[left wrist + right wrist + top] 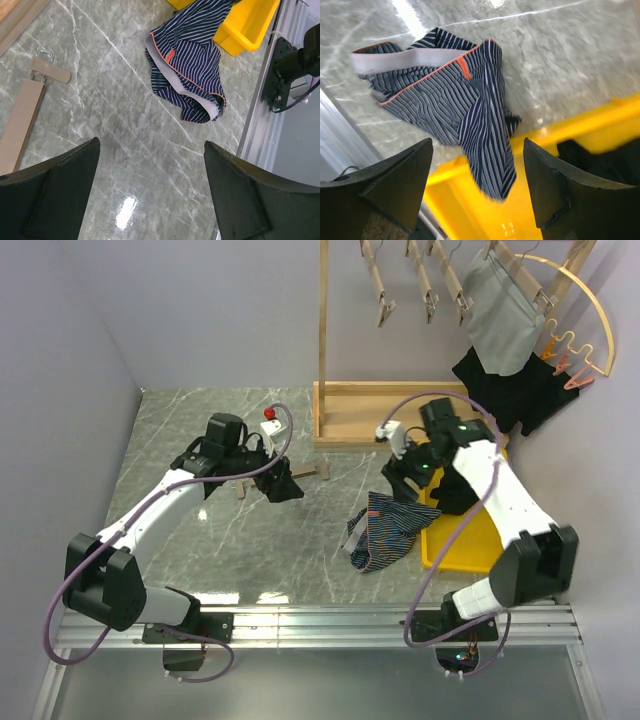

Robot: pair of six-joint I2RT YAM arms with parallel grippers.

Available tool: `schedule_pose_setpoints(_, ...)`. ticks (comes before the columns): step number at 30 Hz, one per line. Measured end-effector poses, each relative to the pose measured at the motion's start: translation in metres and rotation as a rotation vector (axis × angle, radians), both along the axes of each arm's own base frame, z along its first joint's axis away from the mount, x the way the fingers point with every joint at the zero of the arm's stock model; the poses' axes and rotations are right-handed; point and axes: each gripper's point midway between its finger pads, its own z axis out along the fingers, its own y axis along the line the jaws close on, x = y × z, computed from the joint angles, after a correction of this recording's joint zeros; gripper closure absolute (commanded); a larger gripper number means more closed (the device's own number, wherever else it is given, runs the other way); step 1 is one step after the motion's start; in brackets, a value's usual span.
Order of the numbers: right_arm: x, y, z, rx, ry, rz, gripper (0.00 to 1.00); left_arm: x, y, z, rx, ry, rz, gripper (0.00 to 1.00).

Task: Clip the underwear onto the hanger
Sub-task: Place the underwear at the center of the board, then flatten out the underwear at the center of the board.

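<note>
The waistband's far corner [373, 496] [489, 44] lies below the robot's right gripper and to its left in the top view, so the gripper will move across and down onto that corner next.
The striped navy underwear [385, 530] lies crumpled on the marble table, one end draped over the rim of the yellow tray [470, 545]. It also fills the right wrist view, where the underwear [445, 95] lies below my open right gripper [477, 185], untouched. My right gripper [400, 478] hovers just above its far end. A wooden clip hanger [20, 125] lies flat on the table, its clip [50, 70] at one end. My left gripper [283, 483] hangs over the hanger [318, 473], open and empty; in its wrist view the left gripper [150, 192] frames bare marble.
A wooden rack [400, 420] stands at the back with several clip hangers and a grey garment [500, 315] hung on it. Black clothes [515, 390] are piled at the back right. A small red piece [270, 415] sits on my left arm, near its wrist. A metal rail [265, 115] edges the table.
</note>
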Motion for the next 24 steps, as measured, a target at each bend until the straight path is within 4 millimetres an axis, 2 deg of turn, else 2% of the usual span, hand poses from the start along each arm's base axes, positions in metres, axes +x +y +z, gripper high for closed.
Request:
schedule_pose_setpoints(5,0.022,0.014,-0.043,-0.088,0.113,0.025,0.18,0.002,-0.001,0.002,-0.012,0.006,0.010,0.05)
schedule_pose_setpoints(8,0.046,0.021,-0.057,-0.102,0.152,0.026,0.17,0.002,-0.002,0.002,-0.015,0.007,0.013,0.02)
schedule_pose_setpoints(11,0.057,0.027,-0.066,-0.104,0.179,0.035,0.17,0.000,0.000,-0.001,-0.011,0.013,0.016,0.01)
schedule_pose_setpoints(14,0.055,0.031,-0.074,-0.113,0.209,0.051,0.17,-0.004,0.001,-0.005,-0.010,0.025,0.023,0.01)
schedule_pose_setpoints(19,0.038,0.045,-0.085,-0.127,0.274,0.116,0.20,-0.005,0.002,-0.005,-0.010,0.033,0.031,0.01)
schedule_pose_setpoints(21,0.034,0.048,-0.088,-0.136,0.285,0.138,0.36,-0.005,0.002,-0.005,-0.010,0.032,0.032,0.01)
schedule_pose_setpoints(22,0.032,0.050,-0.088,-0.139,0.286,0.150,0.48,-0.005,0.002,-0.004,-0.010,0.030,0.032,0.01)
schedule_pose_setpoints(23,0.030,0.051,-0.089,-0.141,0.288,0.162,0.68,-0.005,0.002,-0.004,-0.009,0.029,0.034,0.01)
schedule_pose_setpoints(24,0.029,0.052,-0.088,-0.143,0.290,0.173,0.76,-0.005,0.003,-0.004,-0.008,0.027,0.035,0.01)
